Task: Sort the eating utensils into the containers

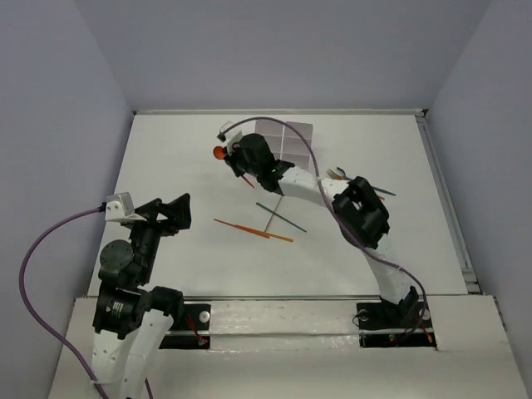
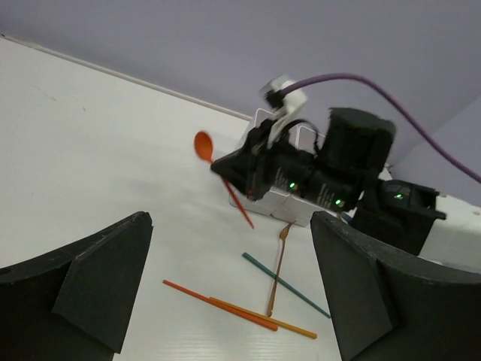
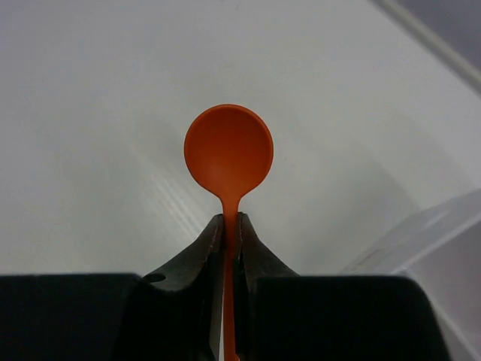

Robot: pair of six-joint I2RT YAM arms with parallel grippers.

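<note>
The spoon [image 1: 218, 153] hangs outside, so I will swing my right gripper outward and to the right in the top view to release it over the box's far section [image 1: 268, 127].
My right gripper [image 1: 235, 160] is shut on the handle of the orange spoon [image 1: 218, 153] and holds it above the table, just left of the white four-compartment box [image 1: 293, 138]. In the right wrist view the spoon bowl [image 3: 228, 150] stands above the closed fingertips [image 3: 213, 239]. Two orange sticks [image 1: 253, 230], a teal stick [image 1: 281, 217] and a brown spoon [image 1: 273, 218] lie crossed mid-table. My left gripper [image 1: 184, 214] is open and empty, left of them. The left wrist view shows the orange spoon [image 2: 204, 147], brown spoon [image 2: 276, 274], teal stick [image 2: 289, 286] and orange sticks [image 2: 225, 307].
A fork head [image 1: 335, 174] and a teal stick [image 1: 382, 191] lie beside the right arm's elbow [image 1: 362, 212]. Purple cables [image 1: 37, 249] loop from both wrists. The table's raised edge [image 1: 445, 199] runs along the right. The box corner shows in the right wrist view [image 3: 443, 248].
</note>
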